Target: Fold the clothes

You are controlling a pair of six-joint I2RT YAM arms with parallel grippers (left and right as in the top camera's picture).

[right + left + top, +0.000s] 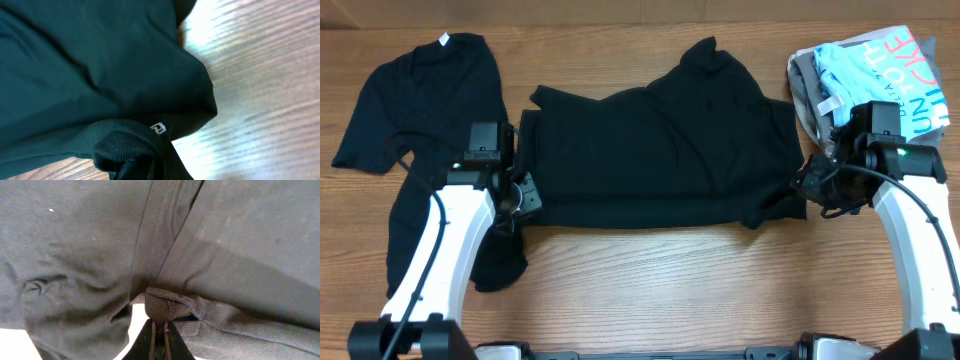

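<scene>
My left gripper holds the bunched hem and will carry it outward over the shirt's flat side portion (534, 158) (184, 255) and release it, because that cloth lies spread beyond the hem.
A black shirt (660, 150) lies spread across the middle of the table, partly folded. My left gripper (523, 193) is shut on its left edge, and the left wrist view shows the hem (160, 307) bunched between the fingers. My right gripper (812, 183) is shut on its right edge, and the right wrist view shows bunched ribbed cloth (125, 145) with a small white logo (158, 128) at the fingers. A second black shirt (420, 95) with a white neck tag (444, 40) lies at the far left, partly under my left arm.
A heap of folded clothes (870, 75) in light blue, grey and white with pink lettering sits at the back right, just behind my right arm. Bare wooden table (670, 290) runs along the front.
</scene>
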